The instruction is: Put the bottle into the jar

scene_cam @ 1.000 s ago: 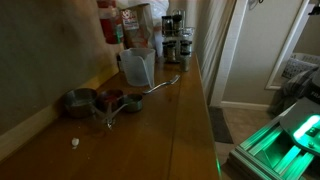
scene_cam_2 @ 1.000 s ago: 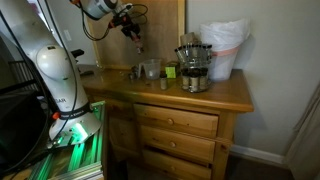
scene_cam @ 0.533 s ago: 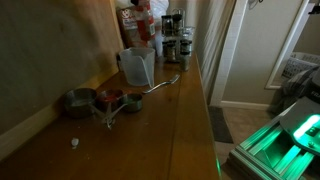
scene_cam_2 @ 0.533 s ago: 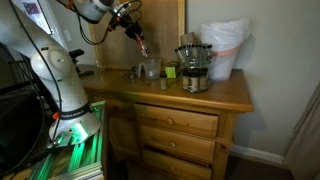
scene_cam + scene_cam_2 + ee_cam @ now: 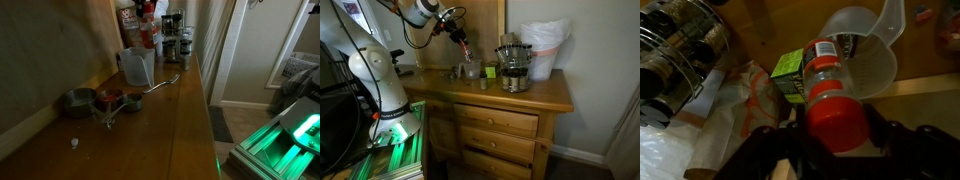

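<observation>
My gripper moves away from the green box next and brings the bottle down into the jar's opening [image 5: 137, 52] [image 5: 869, 52] to release it, as the bottle's base still hangs above the jar's rim.
My gripper [image 5: 830, 135] is shut on the bottle [image 5: 830, 95], a small clear bottle with a red cap. I hold it in the air just above the rim of the jar [image 5: 868, 45], the translucent whitish jug with a spout. In both exterior views the bottle [image 5: 148, 38] [image 5: 466, 46] hangs over the jar [image 5: 137, 66] [image 5: 471, 69] on the wooden dresser top. The bottle's lower end points at the jar's mouth.
Metal measuring cups [image 5: 100, 101] lie near the jar. A rack of dark-topped shakers [image 5: 680, 45] [image 5: 172, 38] and a green box [image 5: 790, 75] stand beside it. A white bag [image 5: 544, 48] stands farther along. A wall runs behind.
My gripper has carried the bottle down and across toward the jar; it now hangs right over the jar's rim.
</observation>
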